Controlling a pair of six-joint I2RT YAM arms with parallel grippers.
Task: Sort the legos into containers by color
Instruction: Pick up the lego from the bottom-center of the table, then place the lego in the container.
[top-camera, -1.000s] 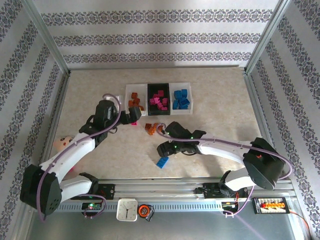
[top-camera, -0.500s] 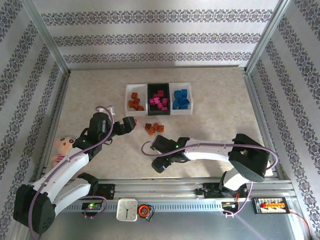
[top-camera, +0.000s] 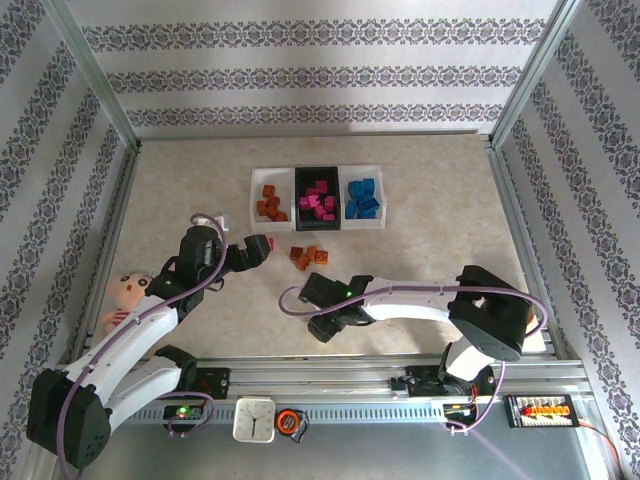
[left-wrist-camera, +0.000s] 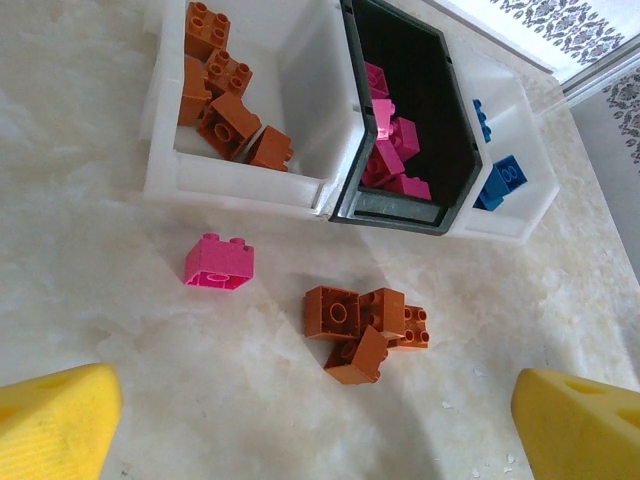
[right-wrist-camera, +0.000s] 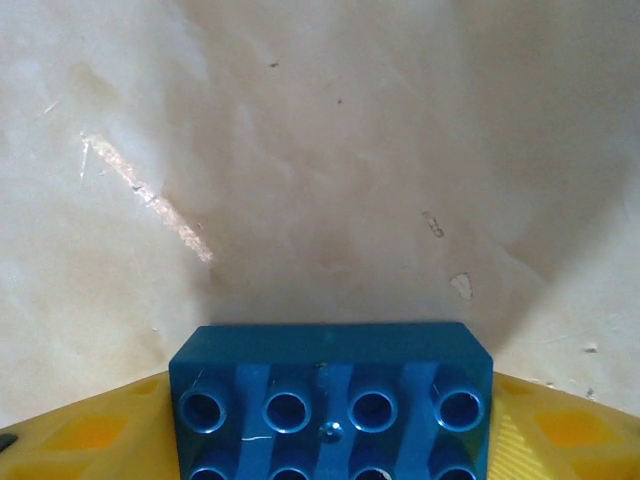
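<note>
The blue lego is next: my right gripper will lift it, carry it outward over the white container with matching blue legos and release it, as that container is outward.
My right gripper (top-camera: 326, 326) is low over the table near the front, its yellow fingers (right-wrist-camera: 85, 430) pressed against both ends of a blue lego (right-wrist-camera: 330, 400) that rests on the table. My left gripper (top-camera: 256, 248) hangs open above the table, nothing between its fingers (left-wrist-camera: 55, 425). Ahead of it lie a pink lego (left-wrist-camera: 219, 262) and a small pile of orange-brown legos (left-wrist-camera: 365, 325). The containers stand in a row: a white one (top-camera: 253, 197) with orange legos, a black one (top-camera: 299, 203) with pink legos, a white one (top-camera: 380, 203) with blue legos.
A small doll (top-camera: 125, 293) lies at the left by the left arm. Metal frame rails run along both sides of the table. A clock (top-camera: 254, 419) and a tape measure (top-camera: 291, 421) sit on the front rail.
The right gripper swung back toward the front, came down over the blue lego and closed in on it. The left arm drew back from the orange container and now holds still.
</note>
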